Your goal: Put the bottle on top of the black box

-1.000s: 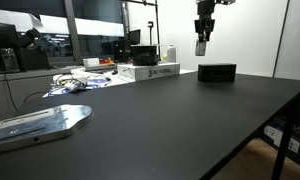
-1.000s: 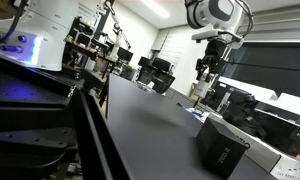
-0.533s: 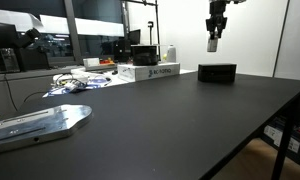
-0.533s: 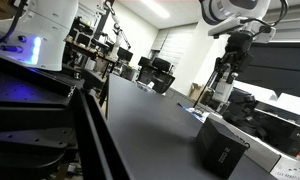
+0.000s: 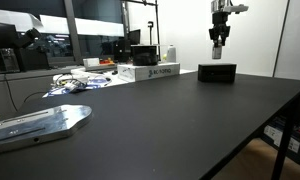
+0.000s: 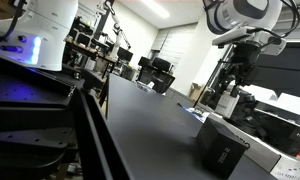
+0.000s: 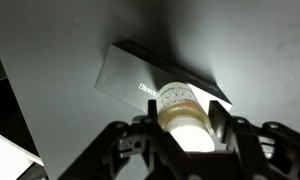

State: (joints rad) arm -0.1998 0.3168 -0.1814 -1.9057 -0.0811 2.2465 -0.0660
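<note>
The bottle's bottom comes down onto the black box's top next, and then my gripper opens.
My gripper is shut on the bottle, a small translucent cylinder with a pale cap, and holds it upright just above the black box at the far side of the dark table. In the wrist view the bottle sits between the two fingers, with the black box right below it. In an exterior view the gripper hangs over the black box. The bottle does not touch the box yet.
A long white box with dark lettering and a white jug stand beside the black box. A metal plate and loose cables lie on the near side. The table edge drops off.
My gripper has carried the bottle sideways across the table and down; it now hangs over the black box instead of beside it.
</note>
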